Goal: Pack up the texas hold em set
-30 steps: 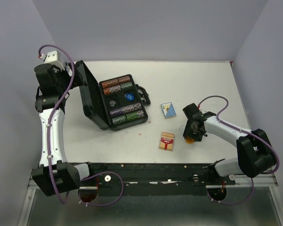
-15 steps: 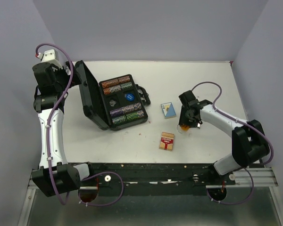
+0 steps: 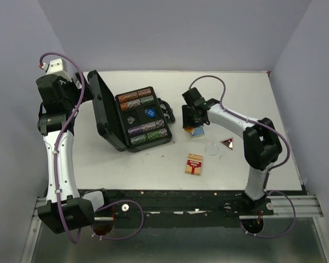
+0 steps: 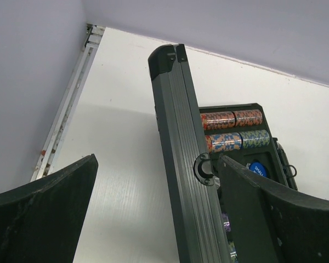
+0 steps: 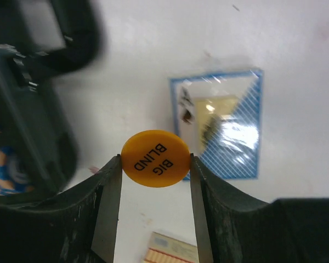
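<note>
My right gripper will swing over the case next and release the button in the hollow of the case near the lid [image 3: 132, 119], as that lies to its left in the top view.
The black case [image 3: 144, 118] of the texas hold em set lies open with rows of chips [image 3: 137, 99] and a blue button [image 3: 150, 113] inside. Its lid [image 3: 102, 109] stands upright. My left gripper [image 3: 81, 94] is open and straddles the lid's edge [image 4: 187, 164], fingers apart on both sides. My right gripper [image 3: 192, 119] is shut on an orange "BIG BLIND" button [image 5: 155, 158], held by its rim above the blue card deck [image 5: 225, 126], just right of the case. The red card deck [image 3: 194, 164] lies on the table nearer the front. A clear button [image 3: 212, 148] lies right of it.
A small red triangular piece [image 3: 227, 143] lies beside the clear button. The case handle [image 3: 167, 107] juts toward the right gripper. Grey walls close in the table at the back and sides.
The right arm has swung from the front right up and left toward the case, carrying the orange button. The left arm has hardly moved.
</note>
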Robot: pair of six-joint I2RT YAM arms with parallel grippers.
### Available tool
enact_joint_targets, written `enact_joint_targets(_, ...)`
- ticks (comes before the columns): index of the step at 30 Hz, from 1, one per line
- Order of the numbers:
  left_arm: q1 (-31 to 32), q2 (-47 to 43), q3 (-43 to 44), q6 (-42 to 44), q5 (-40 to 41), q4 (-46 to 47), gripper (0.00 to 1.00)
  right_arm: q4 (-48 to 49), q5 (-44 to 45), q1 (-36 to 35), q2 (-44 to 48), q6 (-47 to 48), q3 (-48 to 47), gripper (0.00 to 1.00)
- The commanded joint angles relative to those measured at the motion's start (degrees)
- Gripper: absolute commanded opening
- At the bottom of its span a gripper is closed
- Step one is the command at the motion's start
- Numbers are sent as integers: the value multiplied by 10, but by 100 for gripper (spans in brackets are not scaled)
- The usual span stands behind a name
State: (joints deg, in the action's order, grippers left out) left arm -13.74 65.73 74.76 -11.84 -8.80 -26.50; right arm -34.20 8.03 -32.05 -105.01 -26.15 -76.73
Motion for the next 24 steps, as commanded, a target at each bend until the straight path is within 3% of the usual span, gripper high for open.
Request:
enact_joint_targets(1, 3, -17, -3, 12, 17, -19, 99, -1, -33, -47, -87, 48, -140, 41)
enact_joint_targets(10, 3, -32, -8, 28, 15, -26, 99, -39, -64, -116, -231, 56, -373, 41)
enact_joint_targets(18, 3, -41, -22, 34, 12, -25, 99, -69, -76, -137, -349, 60, -563, 41)
enact_joint_targets(24, 3, -41, -29, 30, 5, -24, 99, -57, -120, -146, -385, 55, -591, 40)
